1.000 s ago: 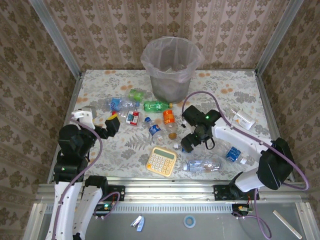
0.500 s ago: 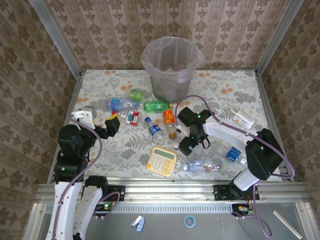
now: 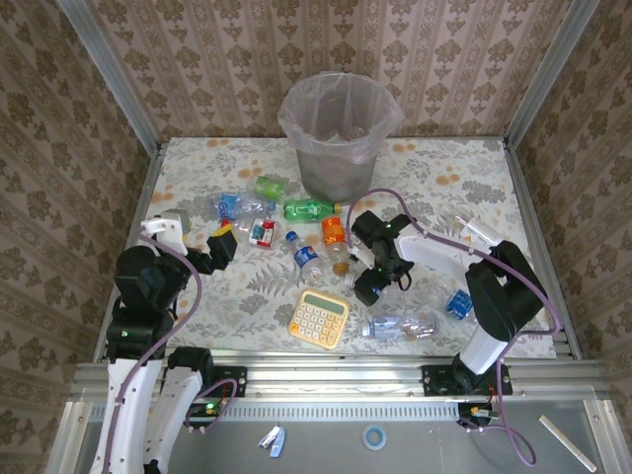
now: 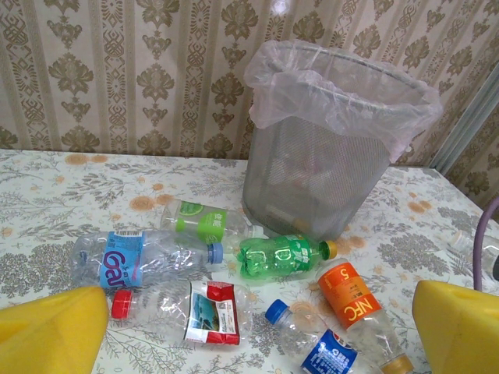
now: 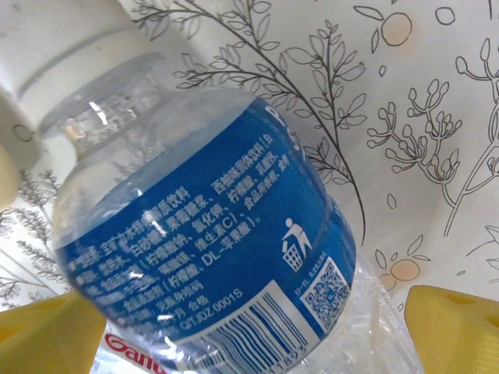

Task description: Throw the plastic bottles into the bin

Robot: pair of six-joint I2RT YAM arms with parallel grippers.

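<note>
I will next turn my right gripper to line up with the white-capped bottle and settle it around the bottle's blue label (image 5: 210, 249), because the bottle lies at an angle between the gripper's open fingers.
Several plastic bottles lie across the flowered table below the bin (image 3: 339, 133), a grey basket with a pinkish liner (image 4: 335, 148). Among them are a green bottle (image 4: 284, 255), an orange-labelled one (image 4: 352, 294), a red-labelled crushed one (image 4: 209, 312) and a blue-labelled one (image 4: 125, 261). My right gripper (image 3: 367, 286) is low over the table right of the calculator, open. A white-capped bottle with a blue label (image 5: 210, 249) lies between its yellow fingers (image 5: 456, 327). My left gripper (image 3: 219, 245) hangs open at the left, its fingers (image 4: 51, 339) short of the bottles.
A yellow calculator (image 3: 319, 318) lies near the front edge. More clear bottles lie at the front right (image 3: 400, 326), beside the right arm (image 3: 459, 301) and near the right wall (image 3: 481, 235). Patterned walls close in the table on three sides.
My right gripper has shifted left and a little down toward the calculator, settling over the white-capped bottle. The left arm has not moved.
</note>
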